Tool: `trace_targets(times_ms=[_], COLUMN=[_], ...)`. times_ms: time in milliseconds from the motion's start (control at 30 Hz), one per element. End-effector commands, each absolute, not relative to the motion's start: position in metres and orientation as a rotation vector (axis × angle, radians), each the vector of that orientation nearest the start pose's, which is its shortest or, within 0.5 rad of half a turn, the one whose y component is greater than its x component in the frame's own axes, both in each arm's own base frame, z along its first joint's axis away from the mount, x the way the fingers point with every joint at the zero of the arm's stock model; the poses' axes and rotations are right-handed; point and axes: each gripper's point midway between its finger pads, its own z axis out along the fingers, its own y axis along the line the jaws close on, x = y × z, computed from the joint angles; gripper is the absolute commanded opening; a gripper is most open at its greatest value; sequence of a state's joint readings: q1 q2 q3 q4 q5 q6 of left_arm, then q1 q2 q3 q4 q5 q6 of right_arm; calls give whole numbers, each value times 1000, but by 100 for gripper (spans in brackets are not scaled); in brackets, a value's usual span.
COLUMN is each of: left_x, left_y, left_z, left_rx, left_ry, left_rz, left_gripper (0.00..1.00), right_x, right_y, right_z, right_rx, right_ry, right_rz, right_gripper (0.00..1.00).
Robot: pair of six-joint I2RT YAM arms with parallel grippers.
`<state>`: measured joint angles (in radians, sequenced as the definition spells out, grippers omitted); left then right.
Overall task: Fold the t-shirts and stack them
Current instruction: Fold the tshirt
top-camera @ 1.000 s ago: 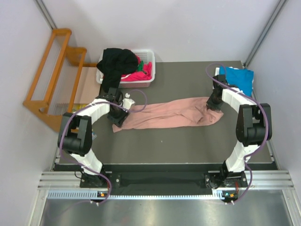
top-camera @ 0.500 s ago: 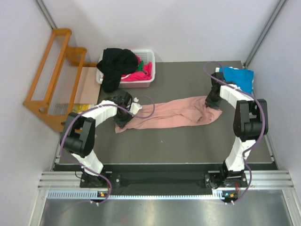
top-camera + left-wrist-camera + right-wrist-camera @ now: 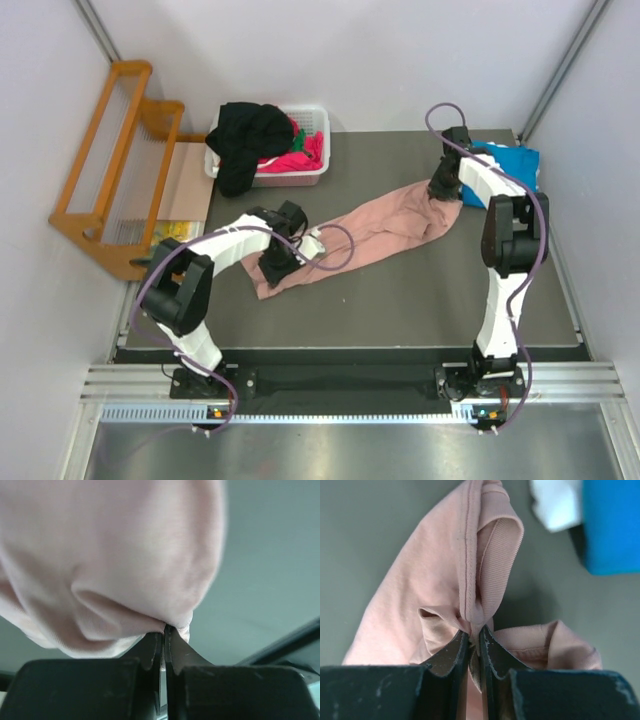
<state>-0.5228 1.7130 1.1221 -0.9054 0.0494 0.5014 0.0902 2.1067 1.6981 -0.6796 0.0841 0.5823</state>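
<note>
My right gripper should pull the collar end (image 3: 477,621) away from my base and away from the blue shirt next, and then open.
The salmon-pink t-shirt (image 3: 375,230) lies stretched diagonally across the dark table, from front left to back right. My left gripper (image 3: 278,262) is shut on its lower-left end; the left wrist view shows the cloth (image 3: 115,555) pinched between the fingertips (image 3: 165,627). My right gripper (image 3: 440,188) is shut on the ribbed collar end (image 3: 490,535) at the back right, with the fingertips (image 3: 475,635) pinching the hem. A folded bright blue t-shirt (image 3: 510,165) lies at the back right corner, also in the right wrist view (image 3: 612,525).
A white slatted basket (image 3: 315,172) at the back left holds black (image 3: 245,140), magenta (image 3: 300,158) and green shirts. A wooden rack (image 3: 110,150) stands on the table's left side. White cloth (image 3: 555,502) lies next to the blue shirt.
Both grippers have moved with the pink shirt: the left one right and toward the front, the right one toward the back. The shirt has turned from horizontal to diagonal.
</note>
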Motion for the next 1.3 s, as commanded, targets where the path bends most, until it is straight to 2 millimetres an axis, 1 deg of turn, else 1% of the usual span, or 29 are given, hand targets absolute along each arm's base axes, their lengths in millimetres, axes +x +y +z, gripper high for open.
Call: trace_targets(times_ms=[0, 33, 100, 133, 200, 267, 400, 467, 500, 567, 600, 667, 700, 800, 900, 1033, 1067, 1167, 1267], left_x=[217, 213, 208, 202, 197, 190, 181, 172, 170, 163, 162, 155, 153, 145, 141, 135, 133, 126, 114], left_y=[-144, -149, -155, -160, -165, -172, -192, -200, -206, -214, -223, -232, -240, -254, -262, -277, -284, -294, -297], left_z=[49, 50, 49, 49, 46, 46, 53, 55, 58, 60, 64, 66, 69, 67, 61, 59, 63, 66, 67], left_rx=[1671, 1699, 1733, 1764, 1794, 1837, 1896, 1942, 1952, 1991, 2007, 2029, 2047, 2097, 2136, 2159, 2160, 2177, 2236], left_ry=[2671, 2658, 2654, 2647, 2646, 2637, 2601, 2590, 2574, 2554, 2528, 2525, 2497, 2479, 2469, 2454, 2436, 2429, 2414], left_rz=[-152, -159, -179, -181, -196, -204, -270, -297, -322, -339, -355, -411, -429, -471, -478, -535, -569, -637, -667], left_gripper=[0, 0, 0, 0, 0, 0, 0, 0, 0, 0, 0, 0, 0, 0, 0, 0, 0, 0, 0], right_x=[506, 512, 515, 523, 526, 532, 543, 552, 553, 563, 565, 573, 577, 586, 594, 607, 611, 623, 633], right_y=[80, 86, 90, 93, 95, 102, 104, 105, 103, 103, 102, 105, 106, 105, 104, 103, 103, 97, 88], right_z=[68, 68, 66, 65, 61, 56, 52, 53, 52, 55, 55, 60, 63, 64, 62, 64, 67, 73, 81], right_rx=[567, 547, 529, 524, 517, 500, 500, 499, 504, 504, 510, 501, 500, 499, 509, 510, 510, 526, 545], right_ry=[2586, 2585, 2601, 2598, 2612, 2622, 2617, 2601, 2604, 2584, 2580, 2558, 2548, 2523, 2501, 2468, 2452, 2402, 2357], right_rz=[188, 202, 206, 219, 219, 257, 267, 267, 262, 275, 279, 309, 328, 354, 387, 431, 448, 482, 501], right_gripper=[0, 0, 0, 0, 0, 0, 0, 0, 0, 0, 0, 0, 0, 0, 0, 0, 0, 0, 0])
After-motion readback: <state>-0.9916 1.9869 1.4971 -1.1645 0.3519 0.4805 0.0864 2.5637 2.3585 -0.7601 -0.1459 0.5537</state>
